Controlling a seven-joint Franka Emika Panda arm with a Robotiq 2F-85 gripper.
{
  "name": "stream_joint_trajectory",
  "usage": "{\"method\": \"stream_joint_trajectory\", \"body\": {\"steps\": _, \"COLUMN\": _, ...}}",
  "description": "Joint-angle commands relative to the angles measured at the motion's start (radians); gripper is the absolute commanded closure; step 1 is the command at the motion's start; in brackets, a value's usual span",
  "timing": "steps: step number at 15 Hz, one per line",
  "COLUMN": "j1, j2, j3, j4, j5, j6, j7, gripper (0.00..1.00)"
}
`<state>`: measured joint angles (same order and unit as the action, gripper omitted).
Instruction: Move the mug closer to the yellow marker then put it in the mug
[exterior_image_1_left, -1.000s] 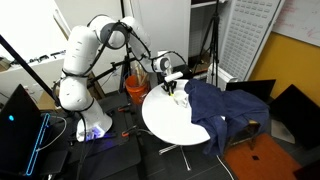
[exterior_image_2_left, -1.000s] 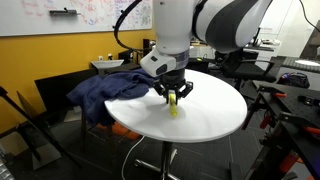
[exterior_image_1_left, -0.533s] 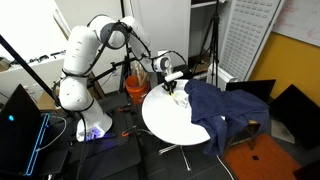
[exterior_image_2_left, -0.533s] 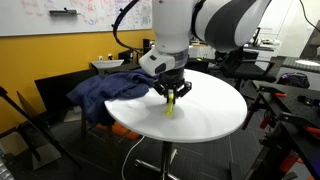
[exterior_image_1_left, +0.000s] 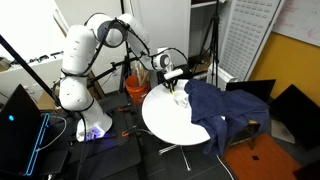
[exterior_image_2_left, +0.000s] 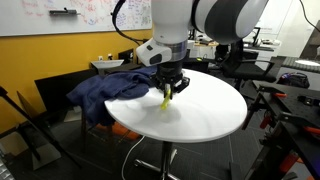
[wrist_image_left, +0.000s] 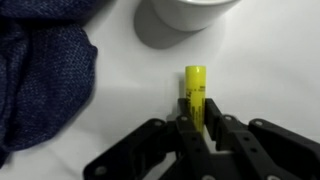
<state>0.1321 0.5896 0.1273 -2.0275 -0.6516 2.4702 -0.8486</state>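
The robot's gripper should go up and tilt next to bring the yellow marker (wrist_image_left: 195, 90) over the mug's rim (wrist_image_left: 204, 4) and let it go inside, because the marker hangs low and is still beside the mug.
My gripper (wrist_image_left: 197, 122) is shut on the yellow marker (wrist_image_left: 195, 90), which sticks out past the fingertips. In both exterior views the marker (exterior_image_2_left: 165, 99) hangs from the gripper (exterior_image_2_left: 171, 88) a little above the round white table (exterior_image_2_left: 205, 110). The pale mug (wrist_image_left: 188, 10) shows only as a rim at the top edge of the wrist view, just beyond the marker's tip. In an exterior view the gripper (exterior_image_1_left: 178, 88) is at the table's far edge; the mug is next to it on the table.
A dark blue cloth (exterior_image_2_left: 105, 90) lies over one side of the table and fills the left of the wrist view (wrist_image_left: 40, 70). An orange bucket (exterior_image_1_left: 136, 89) stands behind the table, with chairs and stands around it.
The gripper has risen with the yellow marker, lifting it off the tabletop and shifting slightly toward the cloth side.
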Motion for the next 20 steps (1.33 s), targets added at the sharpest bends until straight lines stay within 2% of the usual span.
{"method": "stream_joint_trajectory", "body": {"steps": 1, "j1": 0.02, "j2": -0.075, "j3": -0.013, "j4": -0.037, "j5": -0.004, "j6": -0.026, "j7": 0.076, "gripper": 0.95}}
{"method": "stream_joint_trajectory", "body": {"steps": 9, "j1": 0.041, "j2": -0.205, "j3": -0.028, "j4": -0.092, "j5": -0.059, "j6": -0.076, "j7": 0.256, "gripper": 0.95}}
{"method": "stream_joint_trajectory", "body": {"steps": 14, "j1": 0.037, "j2": -0.271, "j3": -0.023, "j4": -0.11, "j5": -0.111, "j6": -0.168, "j7": 0.365, "gripper": 0.95}}
{"method": "stream_joint_trajectory", "body": {"steps": 20, "j1": 0.022, "j2": -0.311, "j3": -0.021, "j4": -0.106, "j5": -0.11, "j6": -0.29, "j7": 0.426, "gripper": 0.95}}
